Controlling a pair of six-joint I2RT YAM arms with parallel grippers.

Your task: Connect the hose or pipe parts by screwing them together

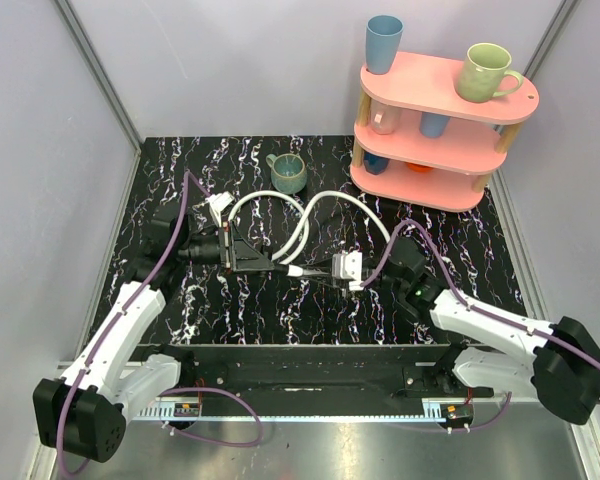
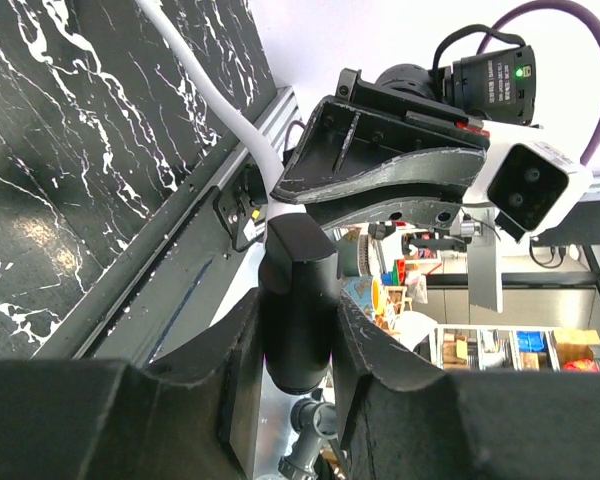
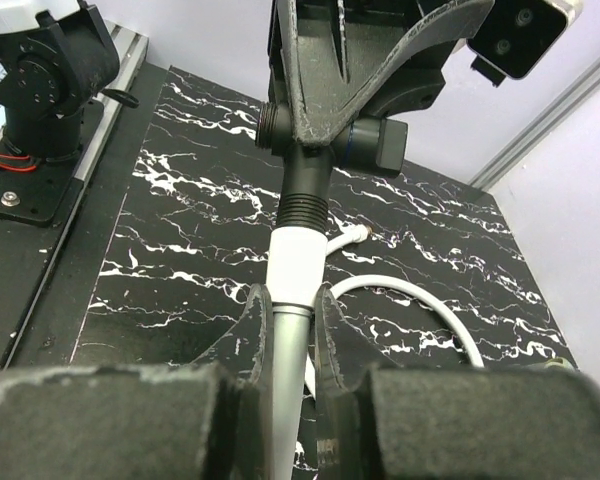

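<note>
I will next turn my right gripper about the hose's own line, twisting the white end against the black ribbed fitting before letting it go, since ribs still show bare.
One white hose loops across the black marbled table. My left gripper is shut on a black cylindrical end fitting, which has no hose of its own behind it. Facing it, my right gripper is shut on a silver and white end fitting. In the right wrist view that white end meets the black ribbed fitting in line, both lifted off the table. Whether the threads are engaged cannot be told. Slack hose lies on the table below.
A green mug stands at the back middle, just beyond the hose loops. A pink three-tier shelf with several mugs fills the back right corner. Purple cables run along both arms. Grey walls enclose the table.
</note>
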